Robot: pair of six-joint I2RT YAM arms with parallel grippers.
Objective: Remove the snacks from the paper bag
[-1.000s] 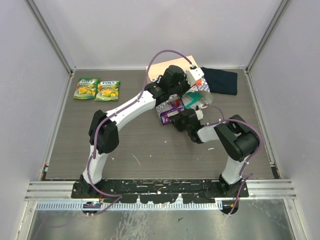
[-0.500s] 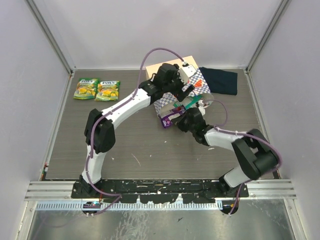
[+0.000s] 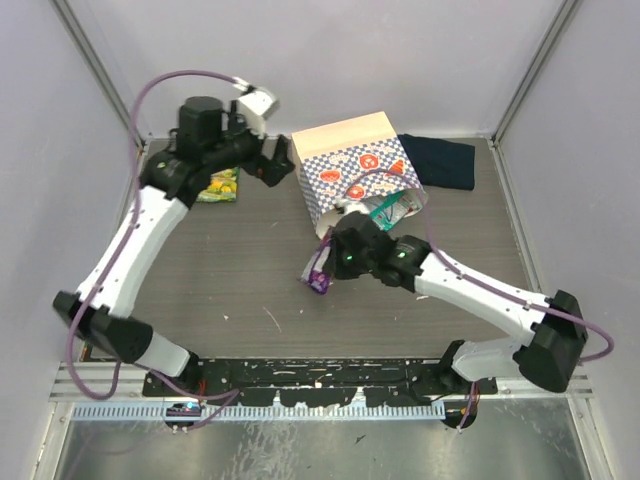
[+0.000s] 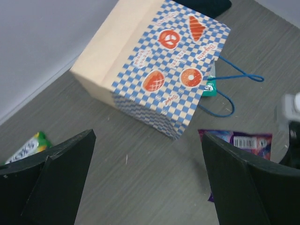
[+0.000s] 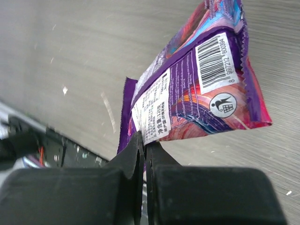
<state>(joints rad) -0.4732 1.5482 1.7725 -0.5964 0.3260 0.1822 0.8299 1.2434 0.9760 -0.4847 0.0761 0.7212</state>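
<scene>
My right gripper swings and turns to the left in the top view next, over the empty table (image 3: 256, 236) (image 5: 127, 38) beside the bag, where the purple pouch has room.
The paper bag (image 3: 352, 165) lies on its side at the back of the table, its mouth toward the right arm; in the left wrist view the paper bag (image 4: 161, 65) shows its checkered side and blue handles. A purple snack pouch (image 3: 318, 277) hangs just above the table in front of the bag, with my right gripper (image 3: 326, 266) shut on its edge. In the right wrist view the purple pouch (image 5: 197, 89) is pinched at its lower seam by the right gripper (image 5: 145, 146). A teal-white pouch (image 3: 388, 208) sticks out of the bag's mouth. My left gripper (image 3: 277, 168) is open and empty, raised left of the bag.
A green-yellow pouch (image 3: 220, 187) lies at the back left, partly under the left arm; its corner (image 4: 29, 145) shows in the left wrist view. A dark navy folded cloth (image 3: 442, 160) sits right of the bag. Grey walls close in three sides.
The left gripper opened, let go of the bag and swung up to the back left. The right gripper shut on the purple pouch and drew it out toward the front left.
</scene>
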